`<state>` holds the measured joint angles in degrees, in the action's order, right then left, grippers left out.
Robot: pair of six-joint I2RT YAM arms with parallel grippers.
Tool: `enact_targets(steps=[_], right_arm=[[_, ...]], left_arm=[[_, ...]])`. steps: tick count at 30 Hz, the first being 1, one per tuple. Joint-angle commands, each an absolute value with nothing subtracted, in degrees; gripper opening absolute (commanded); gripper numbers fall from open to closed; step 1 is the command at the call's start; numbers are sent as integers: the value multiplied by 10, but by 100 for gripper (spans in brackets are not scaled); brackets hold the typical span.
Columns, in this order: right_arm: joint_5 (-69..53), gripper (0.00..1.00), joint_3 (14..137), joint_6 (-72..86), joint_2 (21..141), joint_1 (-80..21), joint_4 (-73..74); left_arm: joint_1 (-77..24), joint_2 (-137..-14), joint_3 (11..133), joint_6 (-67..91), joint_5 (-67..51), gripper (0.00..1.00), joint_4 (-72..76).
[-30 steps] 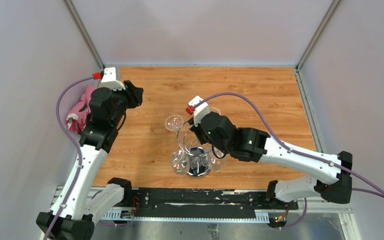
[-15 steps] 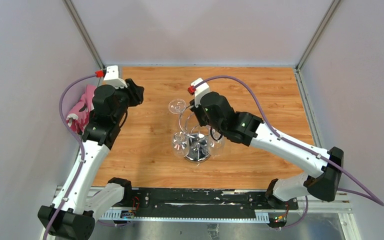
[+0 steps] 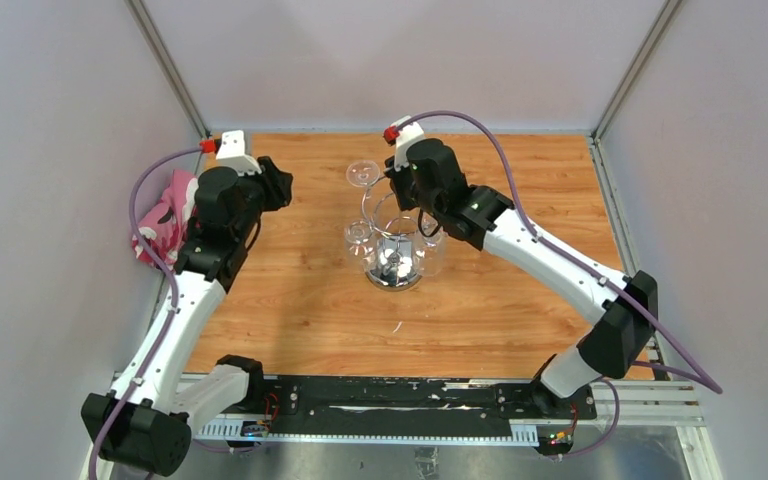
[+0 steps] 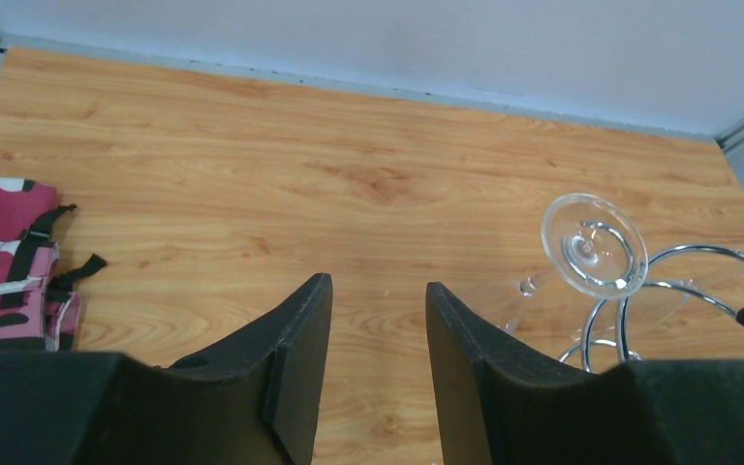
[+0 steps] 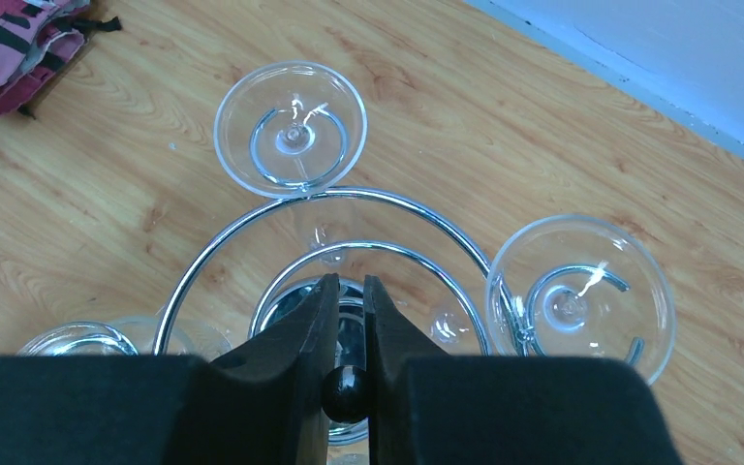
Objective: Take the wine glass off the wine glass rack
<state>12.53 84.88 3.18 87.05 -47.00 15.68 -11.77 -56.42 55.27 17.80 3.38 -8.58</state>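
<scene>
The table beyond the rack is empty, so the robot's right gripper will next move outward, slide the rack by its black knob toward the far wall, and then open.
The chrome wine glass rack [image 3: 392,262] stands mid-table with wine glasses hanging upside down from it. One glass's round foot [image 3: 362,174] sticks out at the far left of the rack. My right gripper [image 3: 405,205] is above the rack, shut on the black knob [image 5: 347,392] at the top of its pole. In the right wrist view the wire rings [image 5: 349,218] lie under my gripper [image 5: 351,286], with glass feet at upper left [image 5: 291,128] and at right [image 5: 581,295]. My left gripper [image 4: 378,291] is open and empty, left of the rack [image 4: 659,291] and the nearest glass [image 4: 594,244].
A pink, black and white cloth [image 3: 165,215] lies at the table's left edge; it also shows in the left wrist view [image 4: 10,262]. White walls with metal corner posts close in the table on three sides.
My right gripper has moved toward the far side of the table, and the rack with its glasses has shifted with it. My left gripper has moved a little farther away.
</scene>
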Motion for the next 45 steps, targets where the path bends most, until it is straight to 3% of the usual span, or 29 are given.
enact_targets(steps=[1,23,25,27,34,38,45], right_arm=[[105,0,887,21,886,-439,105],[61,1,966,24,973,-376,133],[62,11,966,21,972,-375,136],[65,29,964,18,967,-376,136],[68,64,953,15,945,-376,133],[70,69,932,16,915,-376,123],[69,61,860,42,813,-376,85]], left_arm=[[-119,-574,535,184,22,46,-47],[-119,-587,473,280,-145,47,30],[-119,-583,461,298,-173,49,47],[-119,-579,450,317,-193,52,63],[-119,-594,449,371,-252,55,110],[-119,-618,445,407,-283,54,154],[-119,-651,447,408,-300,50,164]])
